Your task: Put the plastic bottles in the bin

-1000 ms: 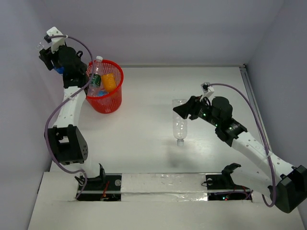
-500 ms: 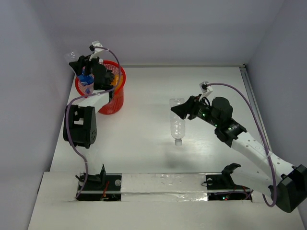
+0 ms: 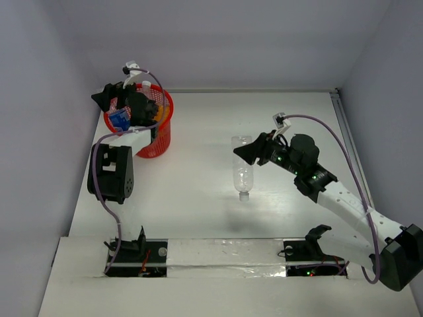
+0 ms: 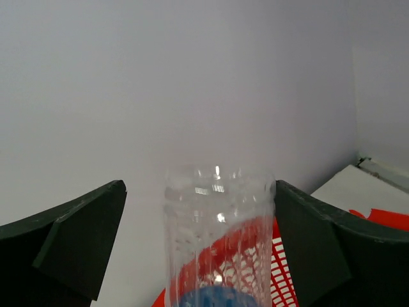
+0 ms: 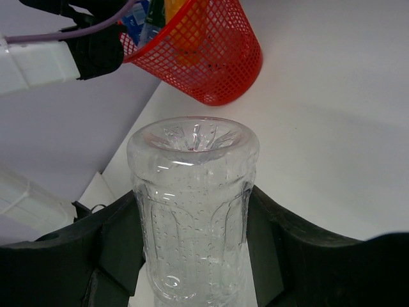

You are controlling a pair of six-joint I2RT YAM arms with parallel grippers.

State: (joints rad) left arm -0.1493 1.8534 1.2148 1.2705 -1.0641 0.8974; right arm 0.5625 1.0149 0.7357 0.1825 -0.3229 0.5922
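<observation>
The bottle in my right gripper hangs over bare table. Next I need to move that gripper outward and left in the top view, over the red bin's opening, to let go.
The red mesh bin stands at the back left, with an orange bottle and other bottles inside. My left gripper hangs at its left rim, open. A clear, blue-labelled bottle lies between its fingers, over the bin's mouth. In the left wrist view this bottle leaves a gap to the left finger. My right gripper is shut on a clear unlabelled bottle, held above mid-table with its cap down. In the right wrist view that bottle fills the jaws.
Grey walls close in the table at the back and on both sides, the left one right beside the bin. From the right wrist the bin appears ahead with the left arm at its rim. White table lies between bin and right arm.
The left arm swung from the back-left wall over the bin and its jaws opened. The blue-labelled bottle sank lower. The bin shifted slightly right. The right arm drifted slightly left with its bottle.
</observation>
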